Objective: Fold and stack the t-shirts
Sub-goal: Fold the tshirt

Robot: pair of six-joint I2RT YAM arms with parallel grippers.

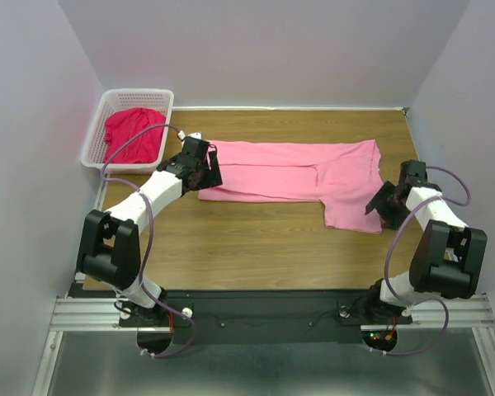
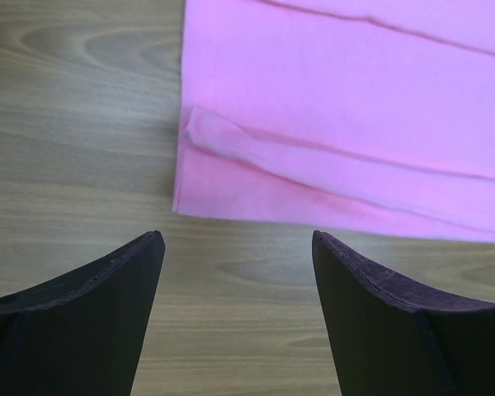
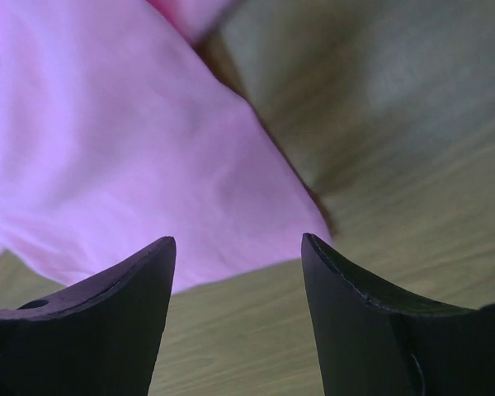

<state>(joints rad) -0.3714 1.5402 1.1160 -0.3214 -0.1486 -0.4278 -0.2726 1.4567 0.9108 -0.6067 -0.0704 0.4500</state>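
Observation:
I should next bring my right gripper down onto the pink t-shirt's sleeve corner, so that this corner, now by one open finger, comes between both fingers.
A light pink t-shirt [image 1: 289,171] lies folded lengthwise on the wooden table, one sleeve hanging toward the front at the right. Its left end fills the upper part of the left wrist view as the pink t-shirt [image 2: 346,107]; my left gripper [image 1: 208,172] [image 2: 238,239] stands open just short of that edge, nothing between its fingers. My right gripper [image 1: 381,205] [image 3: 238,243] is open too, beside the sleeve corner of the pink t-shirt [image 3: 124,157], not touching it. A crimson red t-shirt [image 1: 134,134] lies crumpled in the basket.
A white lattice basket [image 1: 95,140] stands at the back left corner against the wall. White walls close in the table on the left, back and right. Bare wood [image 1: 256,247] stretches in front of the pink shirt.

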